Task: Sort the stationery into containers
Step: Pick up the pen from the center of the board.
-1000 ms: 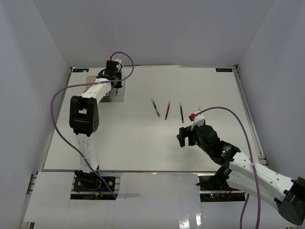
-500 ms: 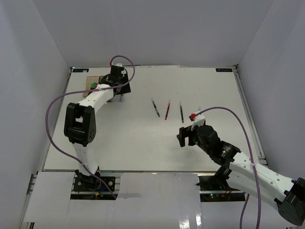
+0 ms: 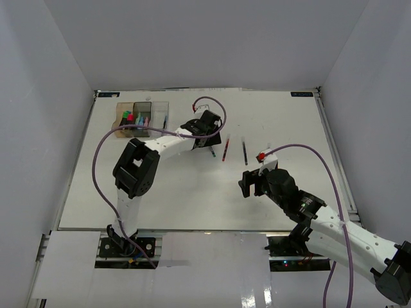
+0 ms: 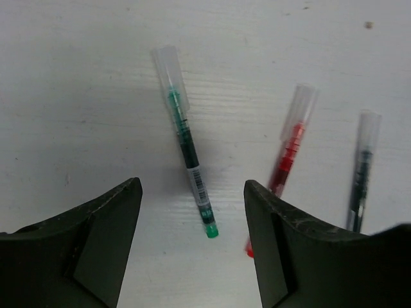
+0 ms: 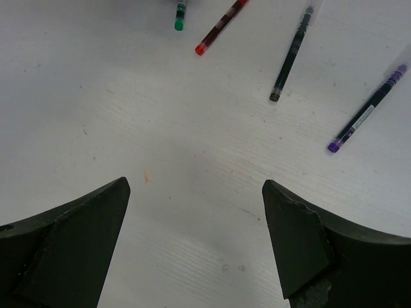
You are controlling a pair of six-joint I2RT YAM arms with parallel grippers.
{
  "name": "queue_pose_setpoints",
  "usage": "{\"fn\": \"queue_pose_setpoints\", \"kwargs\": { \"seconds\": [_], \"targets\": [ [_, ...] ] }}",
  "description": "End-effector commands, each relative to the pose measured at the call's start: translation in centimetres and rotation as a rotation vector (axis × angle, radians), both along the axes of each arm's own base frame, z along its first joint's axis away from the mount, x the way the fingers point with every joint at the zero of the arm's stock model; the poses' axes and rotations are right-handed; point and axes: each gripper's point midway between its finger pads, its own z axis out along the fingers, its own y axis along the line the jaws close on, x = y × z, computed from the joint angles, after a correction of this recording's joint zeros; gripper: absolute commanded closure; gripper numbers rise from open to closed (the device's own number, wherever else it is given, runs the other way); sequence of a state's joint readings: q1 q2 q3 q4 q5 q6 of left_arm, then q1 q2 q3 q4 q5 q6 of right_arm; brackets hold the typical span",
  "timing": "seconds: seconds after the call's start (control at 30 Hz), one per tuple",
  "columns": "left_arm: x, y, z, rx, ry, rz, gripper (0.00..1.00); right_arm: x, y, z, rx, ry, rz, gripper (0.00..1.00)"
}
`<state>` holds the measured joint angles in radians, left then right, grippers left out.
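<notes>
My open left gripper moves down onto the dark middle of the green pen (image 4: 189, 151) next and closes its fingers, since the green pen lies flat below, between them.
The joined containers (image 3: 142, 106) stand at the table's far left, with coloured stationery (image 3: 133, 118) lying inside. Three pens lie at mid-table: a green one (image 4: 186, 167), a red one (image 4: 286, 167) and a dark one (image 4: 361, 170). My left gripper (image 4: 191, 186) hovers open over the green pen, whose lower end lies between the jaws, which hold nothing. In the top view that gripper (image 3: 209, 140) sits just left of the red pen (image 3: 225, 149). My right gripper (image 5: 196, 183) is open and empty above bare table. A purple pen (image 5: 367, 110) lies to its far right.
White walls enclose the table on three sides. The right arm (image 3: 321, 221) stretches from the near right corner toward mid-table. The left arm's purple cable (image 3: 103, 154) loops over the left half.
My left arm has swung from the containers rightward to the pens, and its gripper has opened. The right arm has not moved.
</notes>
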<state>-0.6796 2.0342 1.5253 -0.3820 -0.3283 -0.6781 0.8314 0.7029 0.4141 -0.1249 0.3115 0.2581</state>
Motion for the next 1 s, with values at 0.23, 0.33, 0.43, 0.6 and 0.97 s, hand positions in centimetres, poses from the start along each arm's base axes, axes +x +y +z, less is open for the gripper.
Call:
{"fn": "queue_pose_setpoints", "kwargs": {
  "seconds": [0.23, 0.33, 0.43, 0.6, 0.97],
  "targets": [
    [2.1, -0.3, -2.7, 0.066, -0.021, 0.099, 0.34, -0.1, -0.1, 0.3, 0.030, -0.017, -0.003, 0.10],
    [2.0, 0.0, -3.7, 0.087, -0.009, 0.097, 0.41, -0.1, -0.1, 0.2, 0.030, -0.017, -0.003, 0.10],
    [1.5, 0.6, -4.5, 0.116, 0.008, 0.092, 0.48, -0.1, -0.1, 0.2, 0.026, -0.016, -0.004, 0.10],
    [0.7, 1.4, -5.2, 0.162, 0.030, 0.068, 0.65, 0.1, -0.1, 0.2, 0.021, -0.015, -0.004, 0.10],
    [1.6, 6.2, 2.0, 0.319, -0.108, -0.073, 0.84, 0.1, 0.1, 0.1, 0.013, -0.010, 0.000, 0.10]
  ]
}}
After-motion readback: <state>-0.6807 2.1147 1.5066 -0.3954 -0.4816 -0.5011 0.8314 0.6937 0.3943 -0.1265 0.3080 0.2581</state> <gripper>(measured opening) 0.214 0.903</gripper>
